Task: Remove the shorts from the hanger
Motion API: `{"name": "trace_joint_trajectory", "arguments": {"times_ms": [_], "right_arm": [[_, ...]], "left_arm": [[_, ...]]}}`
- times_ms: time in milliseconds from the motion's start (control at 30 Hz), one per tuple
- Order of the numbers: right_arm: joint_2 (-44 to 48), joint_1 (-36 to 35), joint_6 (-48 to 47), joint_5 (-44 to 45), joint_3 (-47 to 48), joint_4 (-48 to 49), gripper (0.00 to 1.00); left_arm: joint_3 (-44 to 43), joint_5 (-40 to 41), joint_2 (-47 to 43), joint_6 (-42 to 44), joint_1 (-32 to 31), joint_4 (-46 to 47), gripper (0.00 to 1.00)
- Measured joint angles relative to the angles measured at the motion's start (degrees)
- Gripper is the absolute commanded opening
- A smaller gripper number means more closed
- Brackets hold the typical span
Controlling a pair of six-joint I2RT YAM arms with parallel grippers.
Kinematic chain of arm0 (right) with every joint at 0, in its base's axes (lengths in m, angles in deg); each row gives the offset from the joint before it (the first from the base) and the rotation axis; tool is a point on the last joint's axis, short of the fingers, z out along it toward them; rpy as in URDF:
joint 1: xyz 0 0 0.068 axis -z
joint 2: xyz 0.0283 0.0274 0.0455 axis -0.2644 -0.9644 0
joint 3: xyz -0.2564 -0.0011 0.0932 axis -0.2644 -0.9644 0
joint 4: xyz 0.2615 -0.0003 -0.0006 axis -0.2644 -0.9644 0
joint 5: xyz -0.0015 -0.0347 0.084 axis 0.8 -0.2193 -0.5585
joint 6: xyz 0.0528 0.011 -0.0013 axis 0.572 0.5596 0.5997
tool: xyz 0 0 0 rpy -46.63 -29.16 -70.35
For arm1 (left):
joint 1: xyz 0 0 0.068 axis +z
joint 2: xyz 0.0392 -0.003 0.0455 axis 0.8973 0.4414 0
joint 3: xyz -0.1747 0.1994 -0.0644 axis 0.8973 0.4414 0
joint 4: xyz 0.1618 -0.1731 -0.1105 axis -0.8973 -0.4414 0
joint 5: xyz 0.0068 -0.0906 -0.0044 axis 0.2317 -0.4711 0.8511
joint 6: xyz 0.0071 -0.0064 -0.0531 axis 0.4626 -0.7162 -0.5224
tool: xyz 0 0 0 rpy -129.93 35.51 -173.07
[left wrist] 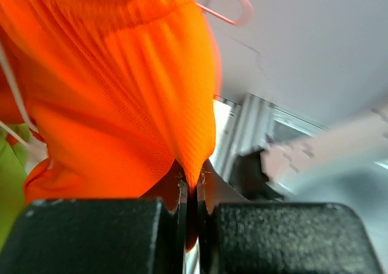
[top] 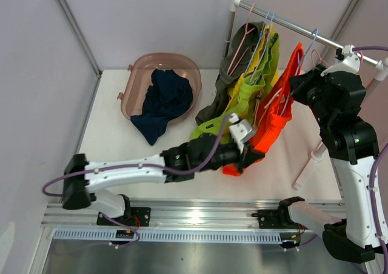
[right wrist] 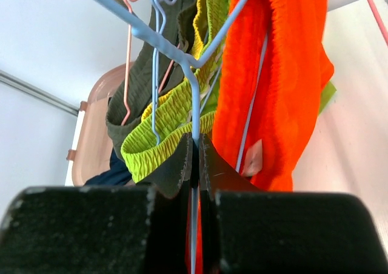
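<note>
My right gripper should next pull the hanger's wire that it holds toward the bar's near end (top: 374,62), to that gripper's right in the top view, to clear the shorts. It should then let go of it.
The orange shorts (top: 276,113) hang from a light-blue hanger (top: 310,42) at the right end of the rail (top: 291,24). My left gripper (top: 253,157) is shut on their lower hem; in the left wrist view the orange fabric (left wrist: 121,92) runs down into the shut left gripper (left wrist: 193,180). My right gripper (top: 298,83) sits beside the waistband, and the right wrist view shows this gripper (right wrist: 195,142) shut on the blue hanger's wire (right wrist: 176,50), next to the orange shorts (right wrist: 285,74). Lime green (top: 242,101), yellow (top: 262,54) and olive-grey (top: 230,74) shorts hang further left.
A pink basin (top: 140,65) at the back left of the table holds the navy shorts (top: 160,101), which spill over its front rim. The rack's white foot (top: 309,162) stands at the right, near my right arm. Grey walls close in behind and on both sides.
</note>
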Motion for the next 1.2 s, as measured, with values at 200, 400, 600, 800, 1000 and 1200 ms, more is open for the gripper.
{"name": "trace_joint_trajectory", "arguments": {"times_ms": [200,400,600,800,1000,1200], "right_arm": [[-0.66,-0.46,0.0,-0.59,0.5,-2.51,0.0],[-0.94,-0.39,-0.13,-0.42,1.68,-3.37,0.0],[0.2,-0.28,2.58,-1.77,3.26,-6.19,0.0],[6.25,-0.17,6.32,-5.64,5.42,-13.7,0.0],[7.69,-0.17,6.91,-5.9,18.23,-23.47,0.0],[6.91,-0.17,4.72,-0.04,23.47,-25.79,0.0]], "left_arm": [[14.1,9.77,-15.54,-0.44,-10.99,1.18,0.0],[25.35,14.43,-18.14,-3.17,-13.62,2.05,0.0],[20.39,16.68,-11.1,-3.21,-10.69,-0.52,0.0],[2.36,16.61,0.0,-3.69,1.2,-5.49,0.0],[-8.2,16.33,6.03,-4.24,7.58,-9.38,0.0],[0.48,13.84,3.52,-6.69,5.46,-8.94,0.0]]}}
